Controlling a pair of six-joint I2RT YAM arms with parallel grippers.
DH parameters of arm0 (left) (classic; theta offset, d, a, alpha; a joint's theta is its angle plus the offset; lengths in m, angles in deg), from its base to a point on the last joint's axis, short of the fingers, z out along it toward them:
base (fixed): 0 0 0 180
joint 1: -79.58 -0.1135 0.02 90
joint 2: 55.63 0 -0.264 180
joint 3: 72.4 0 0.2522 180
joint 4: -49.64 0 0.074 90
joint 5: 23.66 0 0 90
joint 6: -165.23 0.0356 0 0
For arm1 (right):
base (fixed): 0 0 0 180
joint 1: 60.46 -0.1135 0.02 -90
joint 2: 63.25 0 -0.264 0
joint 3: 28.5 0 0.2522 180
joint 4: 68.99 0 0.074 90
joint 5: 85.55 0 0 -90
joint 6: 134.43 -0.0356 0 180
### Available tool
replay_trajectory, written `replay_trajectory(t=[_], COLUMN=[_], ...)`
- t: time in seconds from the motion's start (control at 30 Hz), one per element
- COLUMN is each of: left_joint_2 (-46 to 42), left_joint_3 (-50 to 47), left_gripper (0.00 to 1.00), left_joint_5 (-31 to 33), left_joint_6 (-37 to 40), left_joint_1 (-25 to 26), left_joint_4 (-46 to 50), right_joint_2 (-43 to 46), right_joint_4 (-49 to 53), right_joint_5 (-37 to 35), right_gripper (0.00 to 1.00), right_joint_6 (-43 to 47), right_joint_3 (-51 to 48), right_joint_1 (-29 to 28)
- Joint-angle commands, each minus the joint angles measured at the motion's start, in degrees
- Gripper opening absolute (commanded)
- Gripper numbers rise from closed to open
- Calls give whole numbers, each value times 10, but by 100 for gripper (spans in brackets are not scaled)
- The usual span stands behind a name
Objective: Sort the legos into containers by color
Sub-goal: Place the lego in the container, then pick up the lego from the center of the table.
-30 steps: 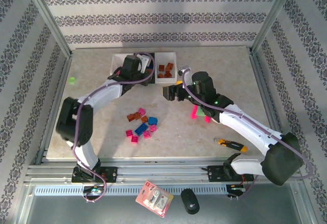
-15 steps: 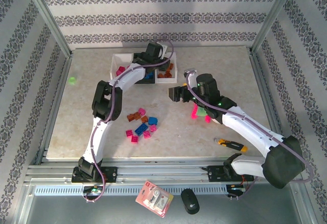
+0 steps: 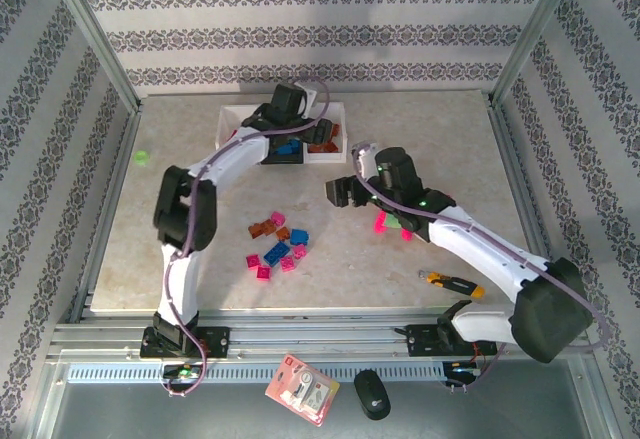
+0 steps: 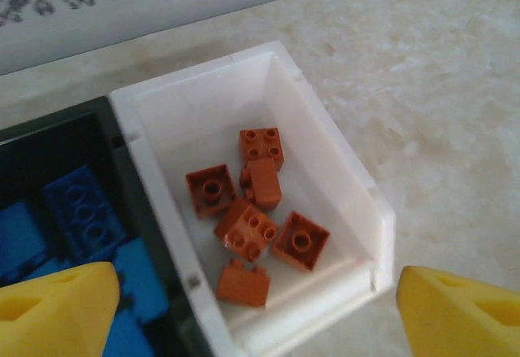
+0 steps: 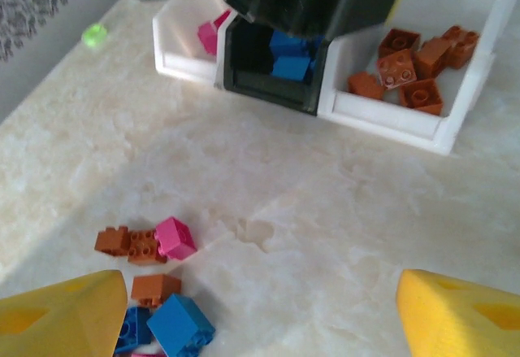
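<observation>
The right gripper moves across past the pink brick and down onto the orange-brown lego farthest from it next, where bare tabletop leaves room for the fingers.
The containers stand in a row at the table's back: a left white bin [image 3: 233, 119] with pink bricks, a black bin [image 4: 49, 154] with blue bricks, and a right white bin [image 4: 341, 170] with several orange-brown bricks [image 4: 252, 202]. My left gripper [image 3: 305, 129] hangs over that right white bin, open and with nothing in it, its yellow fingertips [image 4: 57, 308] spread wide. Loose legos [image 3: 278, 244] in pink, blue and orange-brown lie mid-table. My right gripper [image 3: 336, 191] hovers open over bare table to the right of the loose legos [image 5: 158, 284].
Neon pink-and-green pieces [image 3: 392, 223] lie under the right arm. A yellow-and-black tool [image 3: 450, 283] sits near the front right. A small green bit [image 3: 141, 157] lies at the far left. Metal frame posts border the table.
My left arm swung right along the bin row to the right white bin, and its jaws went from shut to wide open. My right gripper drifted slightly lower.
</observation>
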Motion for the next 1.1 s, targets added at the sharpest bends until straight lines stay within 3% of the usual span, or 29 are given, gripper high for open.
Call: replay_trajectory(t=[0.0, 0.37, 0.63, 0.9, 1.07], left_joint_2=[-98, -379, -538, -595, -588], left_joint_3=[-83, -344, -438, -459, -461], left_gripper=[93, 99, 99, 99, 99], left_joint_5=[20, 56, 56, 54, 55], left_joint_6=[-16, -92, -91, -52, -35], left_joint_1=[-10, -107, -209, -255, -260], left_joint_4=[-47, 10, 97, 135, 141], right_joint_2=[-27, -205, -388, -534, -584], right_joint_4=[15, 90, 209, 293, 304], right_joint_5=[-13, 14, 118, 92, 84], right_gripper=[86, 88, 89, 87, 78], right_joint_6=[37, 100, 232, 336, 360], right_joint_3=[31, 180, 360, 512, 555], right_joint_1=[-31, -139, -173, -188, -195])
